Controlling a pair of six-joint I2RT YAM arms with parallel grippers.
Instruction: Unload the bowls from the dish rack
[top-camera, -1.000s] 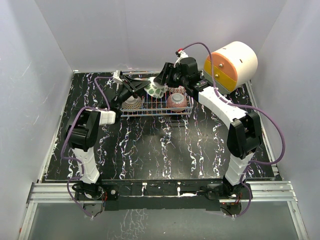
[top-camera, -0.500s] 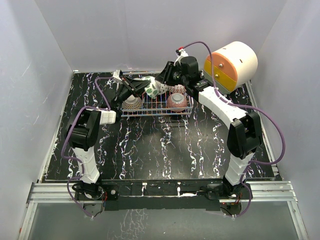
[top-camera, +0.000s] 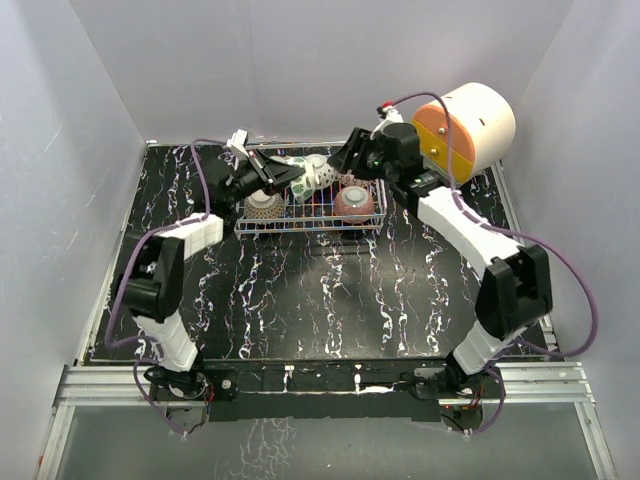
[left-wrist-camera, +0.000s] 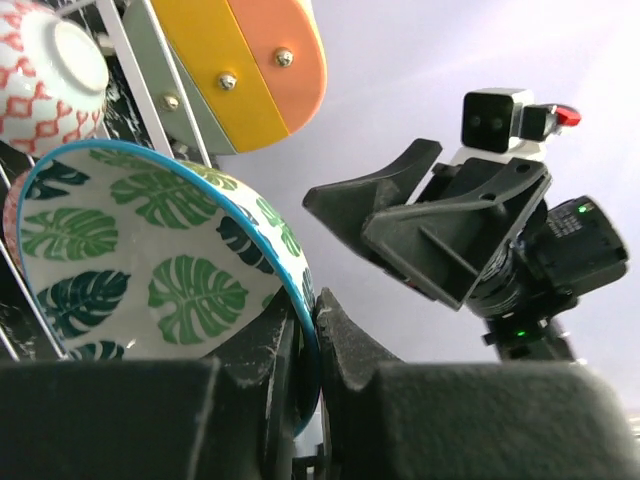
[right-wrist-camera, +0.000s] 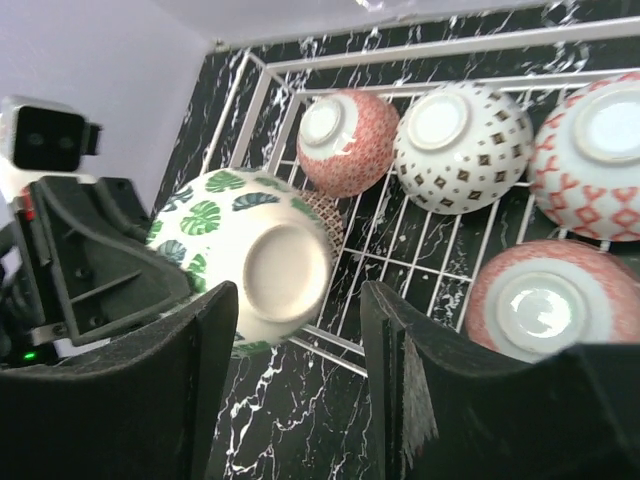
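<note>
My left gripper swings back past the rack's near edge next, then turns the bowl upright and lowers it onto the empty marbled table.
My left gripper (left-wrist-camera: 312, 320) is shut on the rim of a green leaf-patterned bowl (left-wrist-camera: 150, 260) and holds it tilted above the wire dish rack (top-camera: 310, 222). In the top view the bowl (top-camera: 308, 177) hangs between both grippers. My right gripper (right-wrist-camera: 297, 295) is open and empty, just right of the bowl (right-wrist-camera: 250, 260) and apart from it. In the rack lie a pink bowl (right-wrist-camera: 345, 140), a white bowl with brown diamonds (right-wrist-camera: 460, 145), a white bowl with a red pattern (right-wrist-camera: 590, 150), another pink bowl (right-wrist-camera: 550, 310) and a brown-patterned bowl (right-wrist-camera: 328, 215), partly hidden.
A white, orange and yellow cylindrical drawer unit (top-camera: 465, 125) stands at the back right, close behind the right arm. The rack sits at the back of the black marbled table (top-camera: 320, 290). Pale walls close in the back and both sides.
My right gripper has drawn back to the right, away from the green bowl. My left arm has bent more and holds the bowl, still in about the same place.
</note>
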